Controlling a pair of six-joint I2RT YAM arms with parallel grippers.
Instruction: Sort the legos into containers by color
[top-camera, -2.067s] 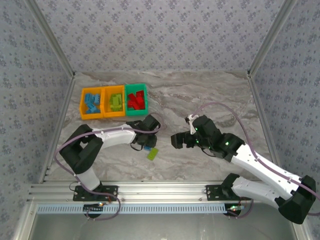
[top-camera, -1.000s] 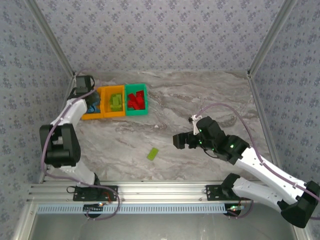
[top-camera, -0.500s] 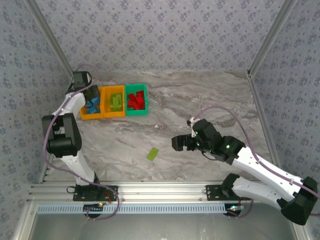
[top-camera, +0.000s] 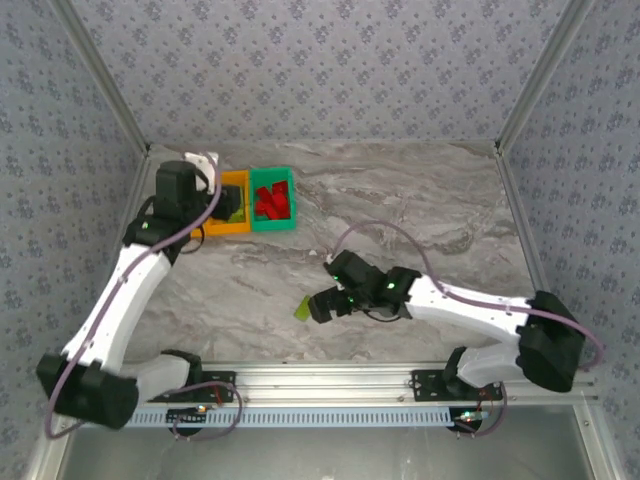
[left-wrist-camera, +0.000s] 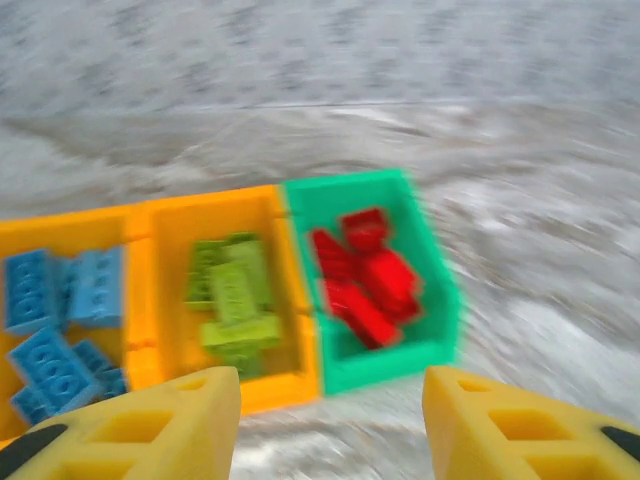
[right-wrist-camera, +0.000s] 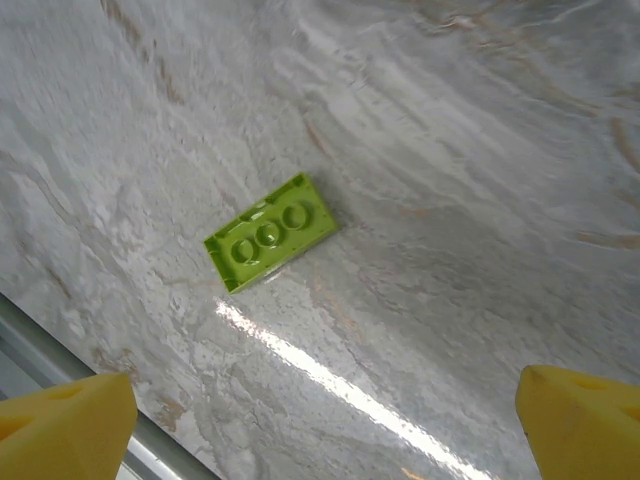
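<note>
My right gripper should next move down over the lime lego (right-wrist-camera: 271, 233) and turn to close on the lego's short ends, because the lego lies at an angle to the gripper's open fingers.
Three containers stand side by side at the back left. In the left wrist view the left orange bin (left-wrist-camera: 50, 230) holds blue legos (left-wrist-camera: 60, 330), the middle orange bin (left-wrist-camera: 270, 392) lime legos (left-wrist-camera: 235, 300), and the green bin (left-wrist-camera: 400, 365) red legos (left-wrist-camera: 370, 285). My left gripper (left-wrist-camera: 330, 440) hovers over the table just in front of them, open and empty. One lime lego (top-camera: 305, 308) lies alone on the table, hollow side up (right-wrist-camera: 270, 232). My right gripper (top-camera: 325, 303) hangs right beside and above it, open wide, with nothing between its fingers (right-wrist-camera: 65, 425).
The marble table (top-camera: 420, 220) is walled by patterned panels on three sides. An aluminium rail (top-camera: 320, 385) runs along the near edge, close to the loose lime lego. My left arm (top-camera: 150, 250) covers the left orange bin from above.
My left gripper has opened and swung from the far left bin toward the bins' front. My right arm has reached left, bringing its open gripper to the lime lego.
</note>
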